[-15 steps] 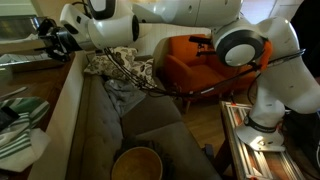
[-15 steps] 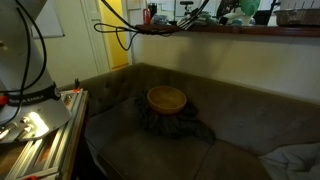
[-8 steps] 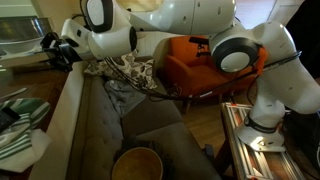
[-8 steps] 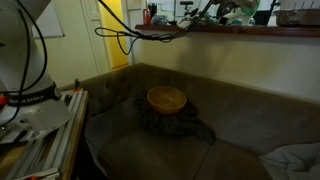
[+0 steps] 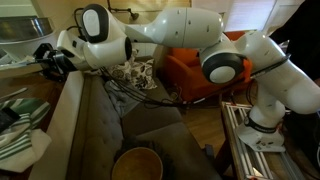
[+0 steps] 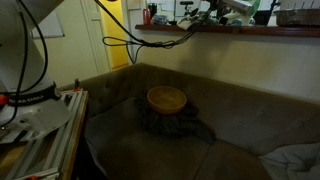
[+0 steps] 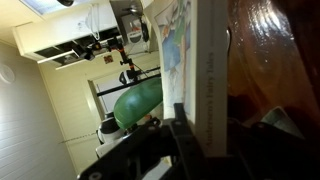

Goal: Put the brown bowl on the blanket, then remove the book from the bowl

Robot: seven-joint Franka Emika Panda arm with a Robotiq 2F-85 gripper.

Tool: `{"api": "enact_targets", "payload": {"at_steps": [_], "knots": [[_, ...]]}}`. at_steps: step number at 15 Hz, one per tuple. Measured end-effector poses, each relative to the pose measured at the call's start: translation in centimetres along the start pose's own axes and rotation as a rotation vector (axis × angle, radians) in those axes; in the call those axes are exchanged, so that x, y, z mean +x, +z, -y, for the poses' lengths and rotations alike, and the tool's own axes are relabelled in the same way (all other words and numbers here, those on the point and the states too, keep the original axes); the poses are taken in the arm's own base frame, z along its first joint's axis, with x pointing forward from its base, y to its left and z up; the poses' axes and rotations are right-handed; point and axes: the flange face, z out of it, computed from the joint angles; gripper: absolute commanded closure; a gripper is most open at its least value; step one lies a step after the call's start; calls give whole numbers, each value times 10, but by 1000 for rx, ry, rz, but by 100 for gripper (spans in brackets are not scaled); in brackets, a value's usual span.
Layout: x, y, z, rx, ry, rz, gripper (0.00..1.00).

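The bowl is already empty on the blanket. My gripper will next lower the upright book (image 7: 204,70) a little onto the wooden ledge behind the couch and let go of it.
The brown bowl (image 6: 167,99) sits on a dark crumpled blanket (image 6: 172,124) on the couch seat; it also shows at the bottom of an exterior view (image 5: 135,164). It looks empty. My gripper (image 5: 46,58) is far from it, up at the ledge behind the couch, and it shows among clutter on the shelf (image 6: 214,12). In the wrist view my jaws (image 7: 196,142) sit on both sides of an upright book (image 7: 204,70) with a white spine and an illustrated cover, and appear closed on it.
A wooden ledge (image 6: 240,32) with bottles and clutter runs behind the couch. A patterned cushion (image 5: 128,70) lies on the couch, an orange chair (image 5: 185,62) stands beyond. A striped cloth (image 5: 18,135) lies on the ledge. A green object (image 7: 138,102) stands near the book.
My arm's elbow and wrist have come down a little. The bowl and the blanket have not moved.
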Motion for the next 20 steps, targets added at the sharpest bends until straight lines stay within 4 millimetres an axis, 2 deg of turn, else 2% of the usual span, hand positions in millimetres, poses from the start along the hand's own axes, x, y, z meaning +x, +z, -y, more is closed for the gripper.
{"api": "enact_targets", "payload": {"at_steps": [5, 10, 11, 13, 14, 17, 20], "knots": [[-7, 0, -4, 9, 57, -85, 94], [-9, 5, 10, 24, 85, -159, 94], [-11, 8, 15, 26, 86, -153, 76], [-13, 10, 22, 36, 88, -149, 76], [-13, 11, 24, 39, 88, -148, 94], [-14, 13, 29, 42, 82, -140, 94], [-9, 19, 43, 49, 75, -137, 94]]}}
